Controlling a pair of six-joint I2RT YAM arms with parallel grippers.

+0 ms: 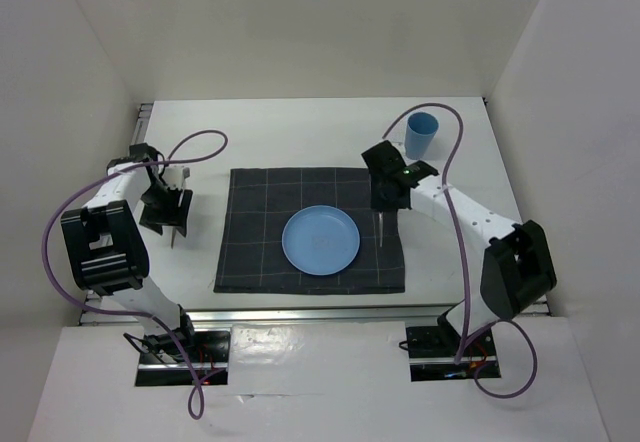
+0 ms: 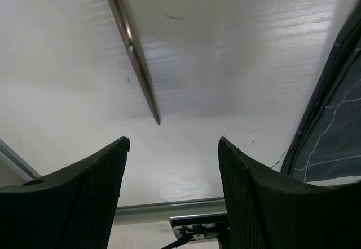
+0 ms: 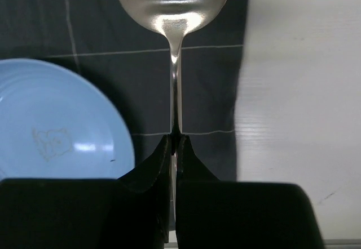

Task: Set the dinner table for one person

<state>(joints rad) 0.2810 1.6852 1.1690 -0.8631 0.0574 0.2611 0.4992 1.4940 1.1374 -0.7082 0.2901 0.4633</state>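
The mat (image 1: 258, 232) beside the plate (image 1: 320, 240) lies free beneath the spoon, so my right gripper next needs to bring the held spoon down toward the plate's edge and back, then open.
The white dinner table (image 1: 300, 132) carries a dark grey checked mat (image 1: 258, 232) with a round blue plate (image 1: 320, 240) on its middle. My right gripper (image 1: 388, 202) hangs over the mat's right part, just right of the plate. In the right wrist view it (image 3: 176, 139) is shut on the thin handle of a metal spoon (image 3: 170, 1), with the plate (image 3: 51, 125) to its left. My left gripper (image 1: 165, 210) is open and empty left of the mat. In the left wrist view it (image 2: 174, 147) is above bare table, near a slim metal utensil handle (image 2: 135, 52).
A blue cup (image 1: 421, 134) stands upright at the back right, off the mat. The utensil (image 1: 178, 217) lies on the table between the left arm and the mat's left edge (image 2: 338, 119). White walls enclose the table on three sides.
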